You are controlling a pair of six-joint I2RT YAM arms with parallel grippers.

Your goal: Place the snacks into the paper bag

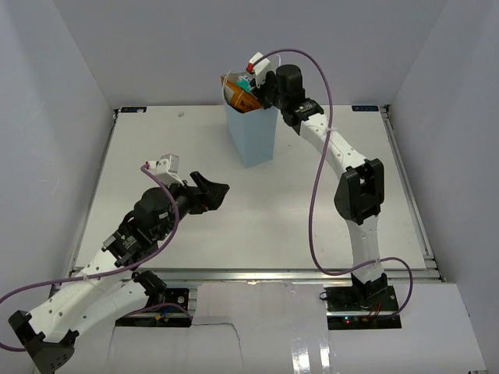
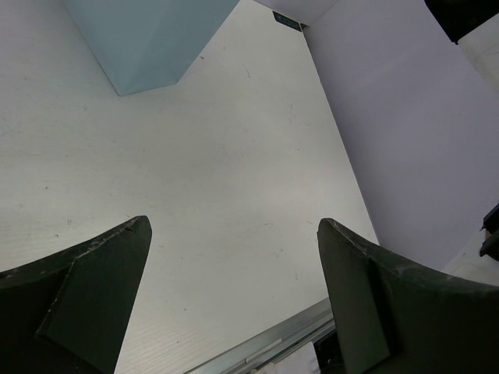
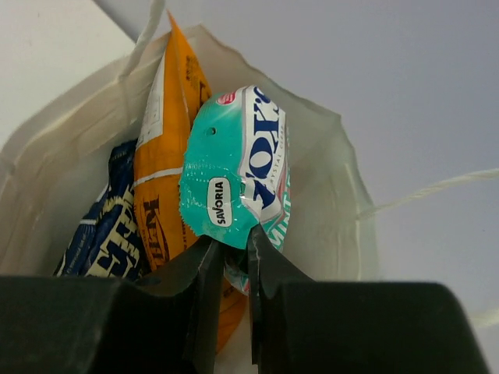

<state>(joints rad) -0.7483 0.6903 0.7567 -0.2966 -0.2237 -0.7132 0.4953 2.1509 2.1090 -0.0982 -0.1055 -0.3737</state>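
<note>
The teal pouch (image 3: 238,164) is already hanging inside the paper bag's opening, so next the robot's right gripper should go down a little into the space beside the orange chip bag and let go of it.
The pale blue paper bag (image 1: 251,136) stands upright at the back middle of the table; its base also shows in the left wrist view (image 2: 148,39). My right gripper (image 3: 231,251) is at the bag's mouth, shut on the edge of the teal pouch (image 3: 238,164), which hangs inside the white-lined bag (image 3: 327,195). The orange chip bag (image 3: 168,156) and the dark blue packet (image 3: 101,234) stand inside beside it. The orange bag pokes out of the bag's top in the top view (image 1: 238,93). My left gripper (image 1: 217,189) is open and empty above the table, left of the bag.
The white table (image 1: 257,226) has a metal rail along its near edge (image 2: 265,347). White walls enclose the left, back and right sides. Purple cables loop from both arms.
</note>
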